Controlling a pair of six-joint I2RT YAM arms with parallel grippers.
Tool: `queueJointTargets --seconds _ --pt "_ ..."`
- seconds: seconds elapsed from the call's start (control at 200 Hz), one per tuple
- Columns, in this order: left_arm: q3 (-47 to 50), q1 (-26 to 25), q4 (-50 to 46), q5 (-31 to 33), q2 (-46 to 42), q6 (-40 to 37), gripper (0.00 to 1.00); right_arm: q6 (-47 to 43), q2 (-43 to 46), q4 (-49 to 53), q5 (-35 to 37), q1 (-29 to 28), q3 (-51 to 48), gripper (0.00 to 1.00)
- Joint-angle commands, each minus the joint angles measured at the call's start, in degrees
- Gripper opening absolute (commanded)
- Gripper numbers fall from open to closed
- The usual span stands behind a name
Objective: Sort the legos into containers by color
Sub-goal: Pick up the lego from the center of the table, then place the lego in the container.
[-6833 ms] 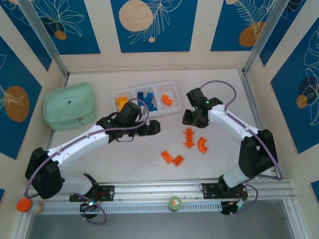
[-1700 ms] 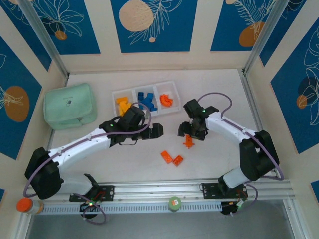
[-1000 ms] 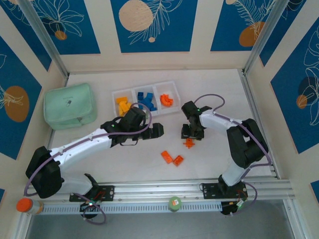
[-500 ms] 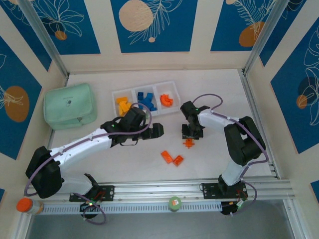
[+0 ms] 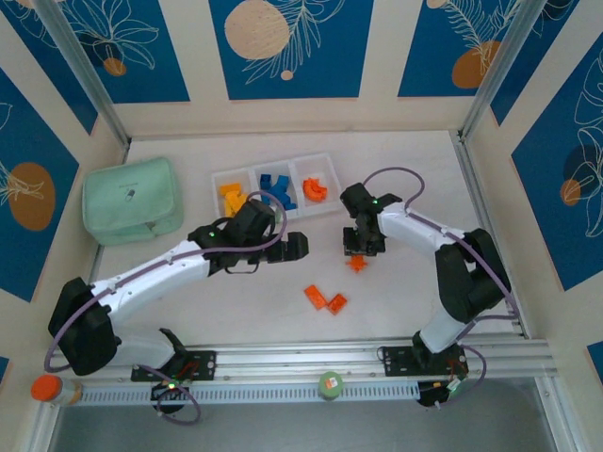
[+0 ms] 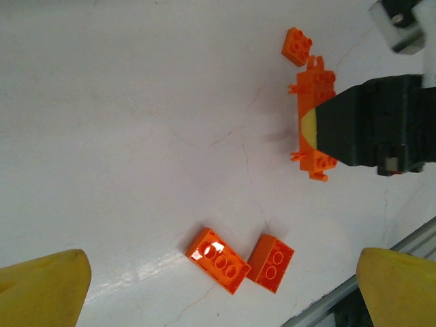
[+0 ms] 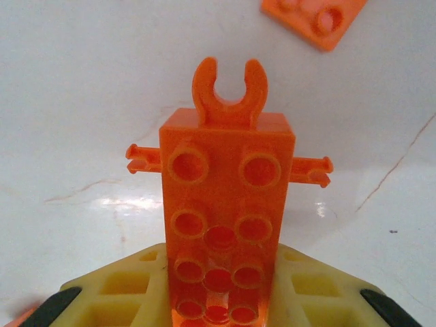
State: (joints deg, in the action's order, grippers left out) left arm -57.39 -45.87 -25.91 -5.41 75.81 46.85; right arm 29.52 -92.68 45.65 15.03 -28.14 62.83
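Note:
My right gripper rises next and carries the bar (image 5: 357, 265) away from my base over the tray's red-orange section, before it releases the bar.
My right gripper (image 5: 358, 252) (image 7: 221, 303) is shut on a red-orange studded bar (image 5: 357, 265) (image 7: 227, 197), its yellow fingers (image 7: 320, 293) pressing both long sides, just above the table. My left gripper (image 5: 294, 247) (image 6: 218, 293) hangs open and empty over two red-orange bricks (image 5: 314, 296) (image 5: 335, 303) (image 6: 218, 257) (image 6: 271, 263). A small red-orange brick (image 6: 298, 46) (image 7: 315, 19) lies past the bar. The translucent tray (image 5: 289, 170) holds yellow legos (image 5: 231, 197) on the left, blue ones (image 5: 276, 189) in the middle and red-orange ones (image 5: 316, 188) on the right.
A mint-green pouch (image 5: 132, 200) lies at the left, beside the tray. Patterned walls close in the back and sides of the table, and a metal rail (image 5: 311, 358) runs along the near edge.
My right gripper's jaws have closed onto the studded bar and drifted slightly toward the tray with it. The left arm has stayed put.

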Motion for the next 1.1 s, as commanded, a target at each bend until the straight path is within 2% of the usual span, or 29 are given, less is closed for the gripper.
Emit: queueJointTargets --seconds 0.0,0.18,0.365,0.73,0.91,1.095 --pt "-1.7 1.1 -3.1 0.5 -1.8 -1.9 0.99 -1.1 3.6 3.0 0.7 -0.7 3.4 0.22" --pt "-0.6 3.0 -2.6 -0.8 -2.7 -2.2 0.99 -1.6 3.4 3.8 0.0 -1.2 8.8 0.22" --pt "-0.4 6.7 -3.0 -2.1 -3.4 -3.0 0.99 -3.3 -3.3 3.8 -0.2 -2.2 19.0 0.22" --pt "-0.3 13.8 -3.4 -3.3 -3.2 -4.5 0.99 -7.3 -24.8 4.5 0.5 0.0 45.4 0.22" --pt "-0.4 15.6 -3.0 -3.4 -2.5 -4.7 0.99 -7.9 -34.7 4.8 -0.4 1.2 57.4 0.23" --pt "-0.9 16.2 -2.9 -3.8 -1.8 -4.9 0.99 -8.8 -46.0 11.1 -0.3 2.9 72.7 0.24"
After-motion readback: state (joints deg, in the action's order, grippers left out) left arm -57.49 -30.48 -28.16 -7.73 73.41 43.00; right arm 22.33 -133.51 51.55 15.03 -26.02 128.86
